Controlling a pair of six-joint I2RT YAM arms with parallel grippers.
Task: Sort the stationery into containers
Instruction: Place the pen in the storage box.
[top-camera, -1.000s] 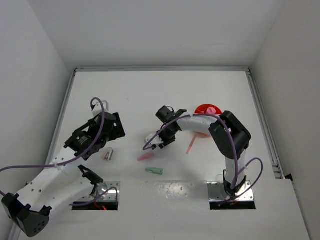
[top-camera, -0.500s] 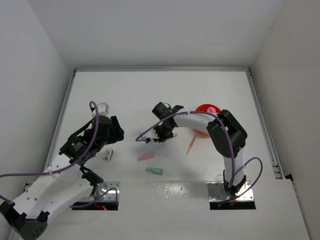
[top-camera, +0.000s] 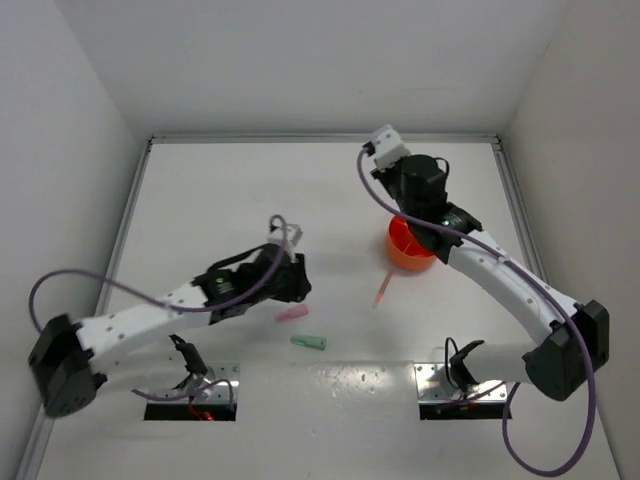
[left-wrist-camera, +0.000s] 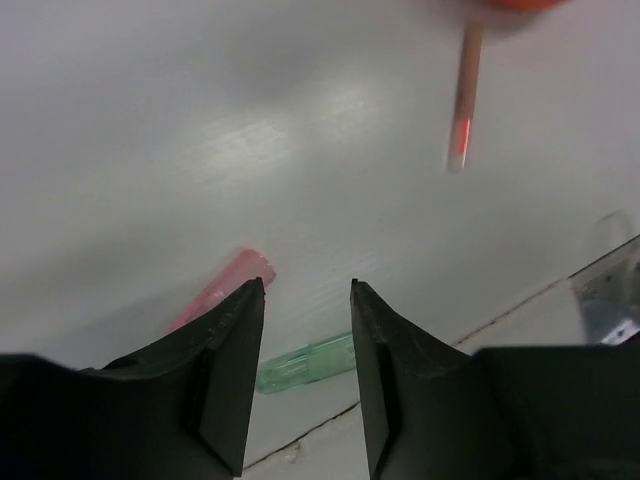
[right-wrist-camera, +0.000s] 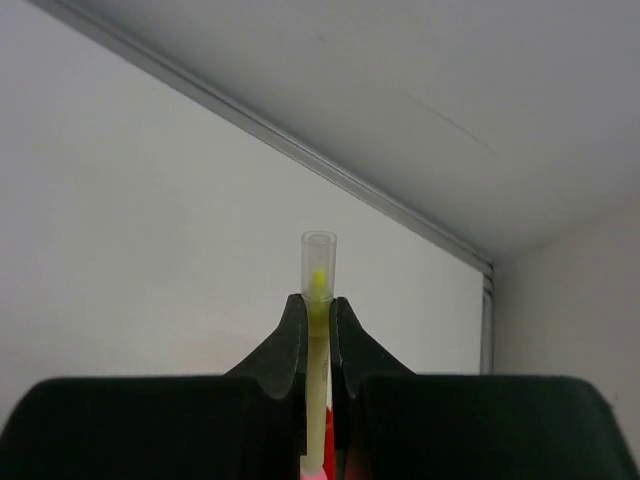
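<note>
The right gripper swings to the right in the top view next, turning to release the yellow stick into the orange cup's opening, because the gripper stands beyond the cup.
The orange cup (top-camera: 410, 248) stands right of centre. My right gripper (right-wrist-camera: 317, 300) is shut on a thin yellow stick with a clear cap (right-wrist-camera: 318, 300) and holds it in the air above the cup's far side (top-camera: 408, 178). My left gripper (left-wrist-camera: 305, 285) is open and empty, low over the table centre (top-camera: 296, 281). A pink marker (left-wrist-camera: 215, 292) lies by its left finger, and shows in the top view (top-camera: 291, 314). A green marker (left-wrist-camera: 305, 362) lies between its fingers, and shows in the top view (top-camera: 309, 342). A thin pink stick (top-camera: 383, 289) lies near the cup (left-wrist-camera: 463, 100).
White walls close in the table on three sides, with a metal rail (top-camera: 525, 240) along the right edge. Two mounting plates (top-camera: 460, 385) sit at the near edge. My left arm (top-camera: 150, 315) stretches across the left half of the table.
My right arm has lifted from the table centre to above the orange cup with the yellow stick. My left arm has swung from the left side to the centre, over the markers.
</note>
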